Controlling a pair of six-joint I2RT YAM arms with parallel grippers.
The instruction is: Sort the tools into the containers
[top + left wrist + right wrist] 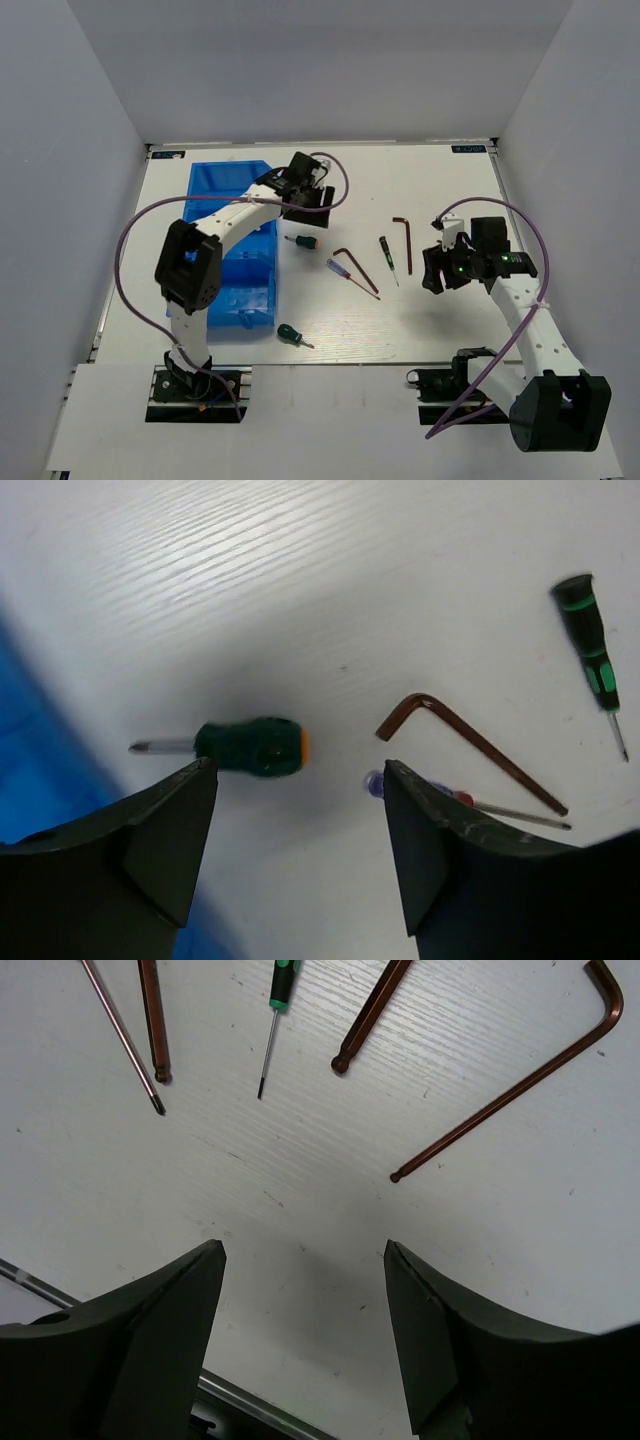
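Observation:
My left gripper turns and goes down onto the green handle by its orange end next, because the stubby screwdriver lies sideways.
The blue bins stand at the left. My left gripper is open and empty, just above a stubby green screwdriver with an orange end. In the left wrist view the gripper hangs above the table near that screwdriver, a hex key, a blue-handled screwdriver and a slim green one. A second stubby screwdriver lies near the front. My right gripper is open and empty; in its wrist view the gripper is short of an L-shaped hex key.
In the right wrist view lie another hex key end, the slim green screwdriver, a third hex key shaft and a thin screwdriver shaft. The table's near edge rail runs just below my right fingers.

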